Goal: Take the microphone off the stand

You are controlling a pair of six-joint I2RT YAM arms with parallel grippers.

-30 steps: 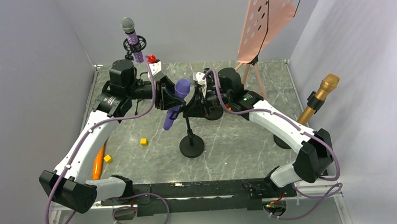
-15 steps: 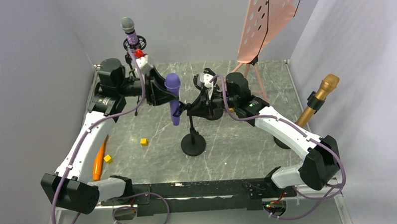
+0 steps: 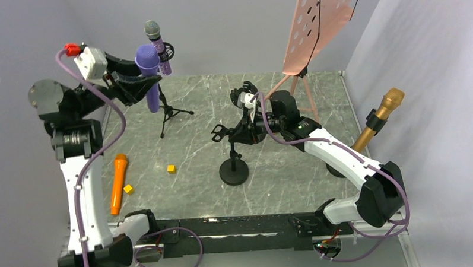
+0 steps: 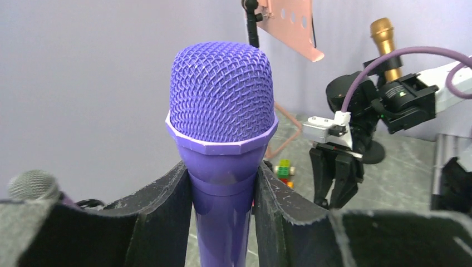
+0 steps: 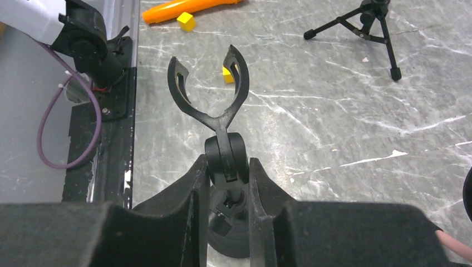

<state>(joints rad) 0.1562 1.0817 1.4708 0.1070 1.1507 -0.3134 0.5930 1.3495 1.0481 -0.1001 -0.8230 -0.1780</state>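
Observation:
My left gripper will next lower and tilt the purple microphone [image 3: 148, 70] onto the open tabletop below, beside the orange microphone, and let go of it clear of the empty stand.
The purple microphone [image 3: 148, 70] hangs upright in the air at the back left, well clear of the stand, with my left gripper [image 3: 146, 84] shut on its neck. In the left wrist view its mesh head [image 4: 221, 97] rises above the two pads, which press its body on both sides. The black stand [image 3: 233, 171] sits mid-table on a round base, and its forked clip [image 5: 209, 89] is empty. My right gripper [image 3: 242, 133] is shut on the stand's swivel joint [image 5: 225, 156] just below the clip.
A second microphone [image 3: 154, 36] stands on a tripod [image 3: 168, 112] at the back left, close behind the lifted one. An orange microphone [image 3: 117, 183] and two yellow cubes [image 3: 171, 168] lie front left. There is a gold microphone [image 3: 381, 116] at the right and a pink music stand [image 3: 316, 24] at the back.
My left arm has swung up and far left, carrying the purple microphone out of the clip and away from the stand. The right gripper keeps its hold on the stand.

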